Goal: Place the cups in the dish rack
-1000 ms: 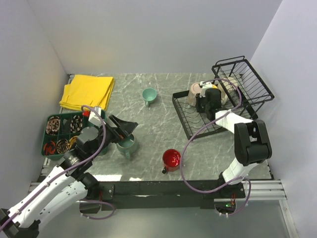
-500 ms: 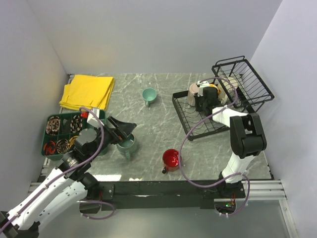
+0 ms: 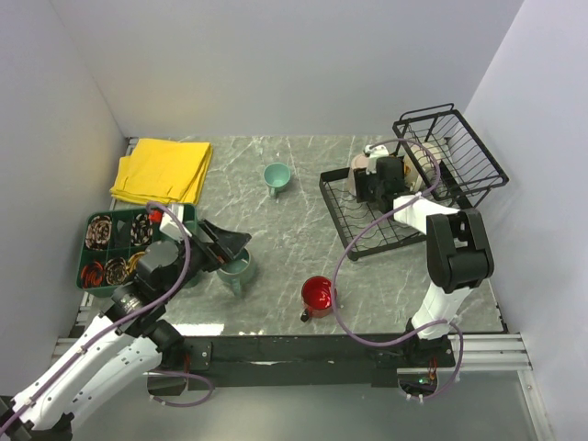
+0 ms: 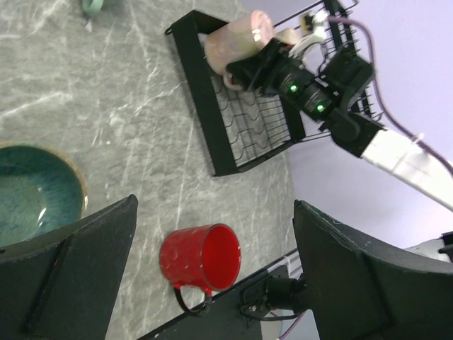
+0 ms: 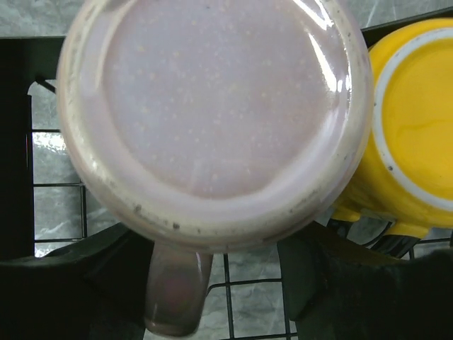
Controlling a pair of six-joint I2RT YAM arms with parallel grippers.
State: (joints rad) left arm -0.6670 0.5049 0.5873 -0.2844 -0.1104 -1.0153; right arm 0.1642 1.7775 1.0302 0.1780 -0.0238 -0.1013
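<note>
The grey-green mug [image 3: 237, 269] stands with its opening up below my left gripper. Next I will tilt the gripper's fingers down and lower them so they straddle the grey-green mug's rim on the side toward the red mug.
The pale pink mug [image 5: 212, 106] sits base up at the back of the black wire dish rack [image 3: 367, 241], next to the yellow mug [image 5: 407, 142]. My right gripper [image 5: 212, 248] is open, its fingers [image 5: 340, 283] either side of the pink handle [image 5: 173, 290] with a gap on the right. My left gripper [image 3: 234, 243] is open and empty over the grey-green mug [image 3: 237, 269]. In the left wrist view the shiny red mug [image 4: 200, 258] shows far below between the fingers. The small teal mug [image 3: 276, 175] stands mid-table.
The taller wire basket [image 3: 455, 156] stands at the rack's right end with something pale inside. A green compartment tray [image 3: 99, 248] of small parts lies at the left, and a folded yellow cloth [image 3: 163, 169] behind it. White walls close in the table.
My right gripper has moved a little toward the back over the pink mug and its arm has straightened. My left gripper has drifted slightly toward the near left.
</note>
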